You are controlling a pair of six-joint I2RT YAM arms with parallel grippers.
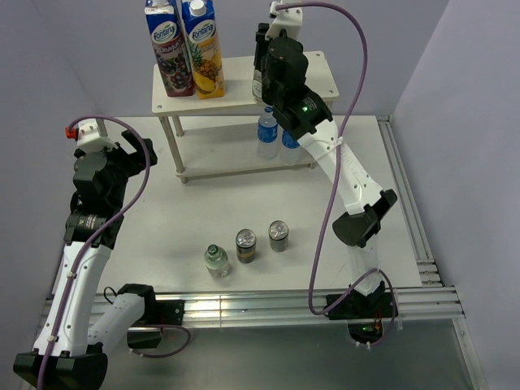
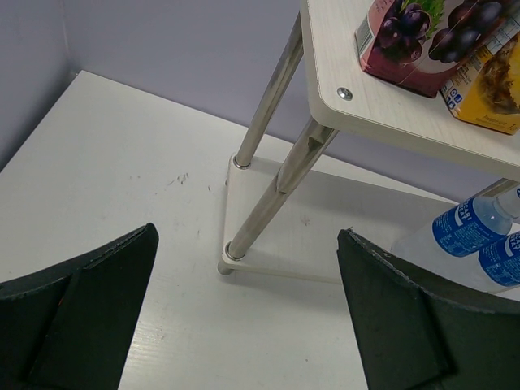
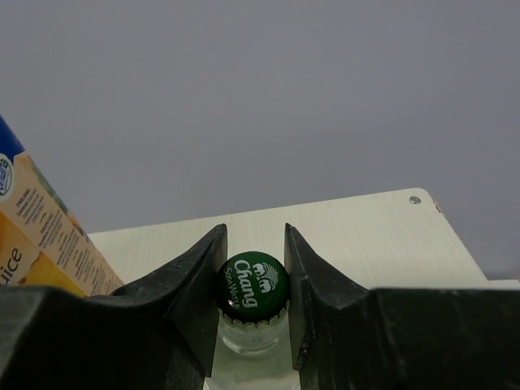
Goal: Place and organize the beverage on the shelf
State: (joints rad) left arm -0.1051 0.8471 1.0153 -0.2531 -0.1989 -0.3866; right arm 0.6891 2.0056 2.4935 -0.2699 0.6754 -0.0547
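Note:
Next I will shift my right gripper left in the top view, to the shelf's bare board by the yellow carton [image 1: 244, 91], and release the bottle's green cap.
My right gripper [image 3: 253, 275] is shut on the green cap of a clear bottle [image 3: 253, 286], held upright over the shelf's top board [image 3: 366, 236]; I cannot tell whether it rests on the board. In the top view that gripper [image 1: 262, 77] is above the cream-white shelf [image 1: 236, 99]. Two blue-labelled water bottles [image 1: 267, 134] [image 1: 289, 140] stand on the lower tier. Another green-capped bottle [image 1: 216, 261] and two silver-topped cans [image 1: 245, 244] [image 1: 279, 236] stand on the table. My left gripper [image 2: 244, 325] is open and empty, near the shelf's left front leg [image 2: 253, 219].
Two tall Fontana juice cartons [image 1: 169, 49] [image 1: 203, 49] stand on the left half of the top board; one shows at the left of the right wrist view [image 3: 41, 236]. Grey walls enclose the table on the left, back and right. A metal rail [image 1: 406, 211] runs along the right edge.

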